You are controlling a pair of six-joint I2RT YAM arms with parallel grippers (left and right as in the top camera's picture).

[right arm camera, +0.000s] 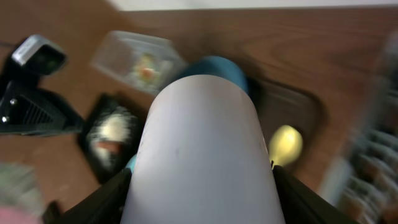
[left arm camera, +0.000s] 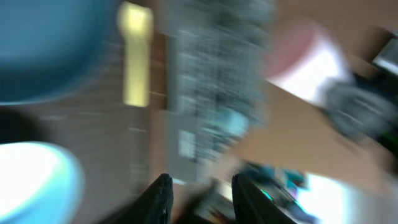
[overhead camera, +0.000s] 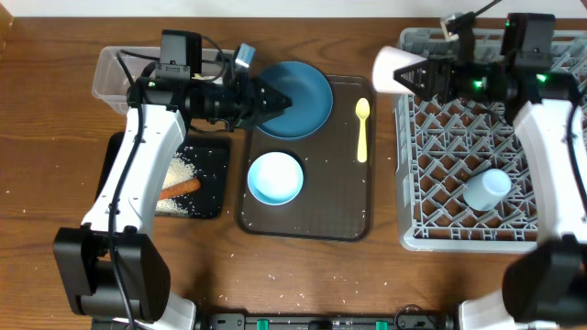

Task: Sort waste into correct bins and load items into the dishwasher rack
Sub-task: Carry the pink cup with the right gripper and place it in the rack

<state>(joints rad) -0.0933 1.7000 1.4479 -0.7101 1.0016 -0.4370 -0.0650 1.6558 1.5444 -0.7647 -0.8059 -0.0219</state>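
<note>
The free rack slots beside the light blue cup (overhead camera: 485, 189) are below my right gripper, nearer my base, so it needs to move back and down to release the cup.
My right gripper (overhead camera: 417, 73) is shut on a pinkish-white cup (overhead camera: 393, 68), held on its side above the left edge of the grey dishwasher rack (overhead camera: 440, 137). In the right wrist view the cup (right arm camera: 202, 143) fills the space between the fingers. A light blue cup (overhead camera: 485, 189) lies in the rack. My left gripper (overhead camera: 279, 98) hovers open and empty over the dark-blue plate (overhead camera: 303, 105); its view is blurred and shows two fingers (left arm camera: 160, 196) apart. The light blue bowl (overhead camera: 275, 177) and yellow spoon (overhead camera: 362, 128) rest on the brown tray (overhead camera: 339, 197).
The black tray (overhead camera: 213, 156) at the left holds rice grains (overhead camera: 176, 174) and an orange stick (overhead camera: 180, 189). Behind it stands the clear tub (overhead camera: 115, 73), partly under my left arm. A few grains are scattered on the wooden table near the front edge.
</note>
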